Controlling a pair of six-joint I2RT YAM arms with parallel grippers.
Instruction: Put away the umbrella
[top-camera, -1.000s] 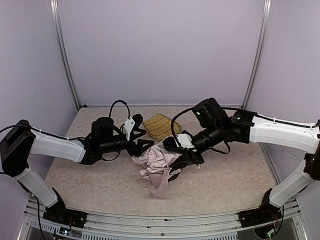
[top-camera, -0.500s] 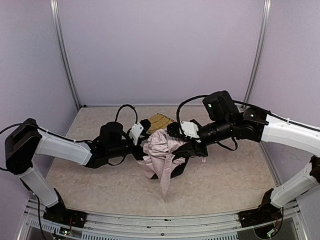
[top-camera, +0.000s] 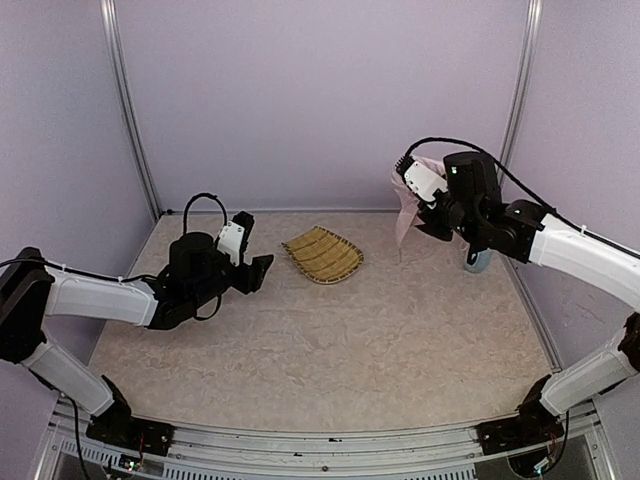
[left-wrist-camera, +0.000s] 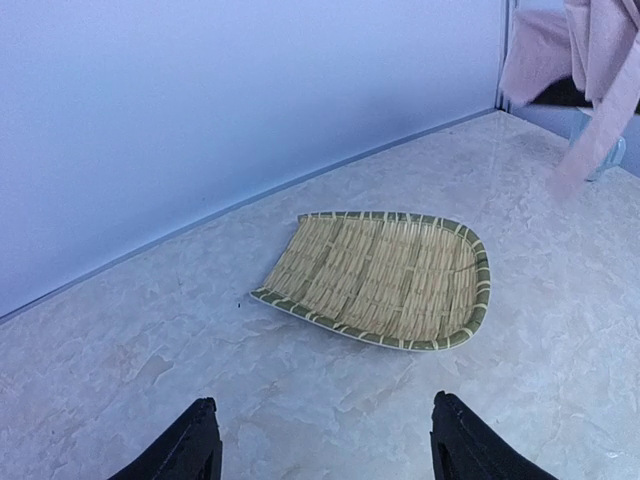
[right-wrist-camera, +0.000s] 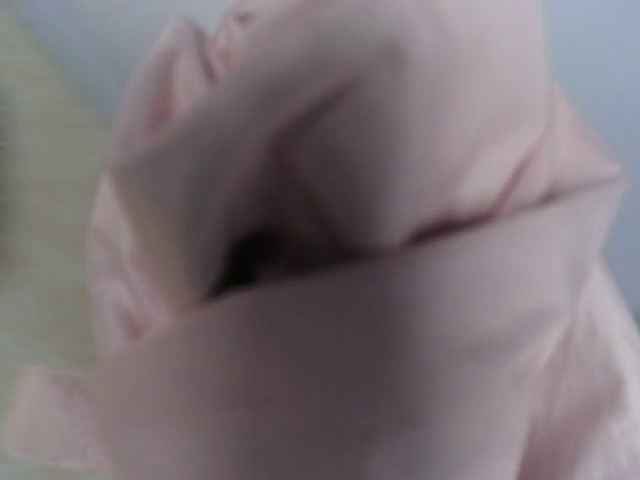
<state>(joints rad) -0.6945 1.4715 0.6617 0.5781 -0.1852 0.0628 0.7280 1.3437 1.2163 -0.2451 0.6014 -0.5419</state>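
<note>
My right gripper is to move down, back and to the left in the top view next, to the near middle of the table. It should let go of the umbrella there, where the table is bare.
The umbrella is a bundle of pale pink fabric hanging in the air at the back right, above the table. My right gripper is raised there and shut on it, with its fingers buried in the cloth. In the right wrist view the pink umbrella fabric fills the frame, blurred, and hides the jaws. The left wrist view catches the umbrella in its top right corner. My left gripper hovers low over the left of the table, open and empty, its black fingertips wide apart and pointing toward the tray.
A woven bamboo tray lies flat at the back centre of the table, just beyond the left gripper, seen as the tray in the left wrist view. A small pale blue object stands on the table under the right arm, near the right wall.
The umbrella was at the table's middle between both grippers. The right arm has lifted it up and away to the back right. The left arm has drawn back to the left, empty.
</note>
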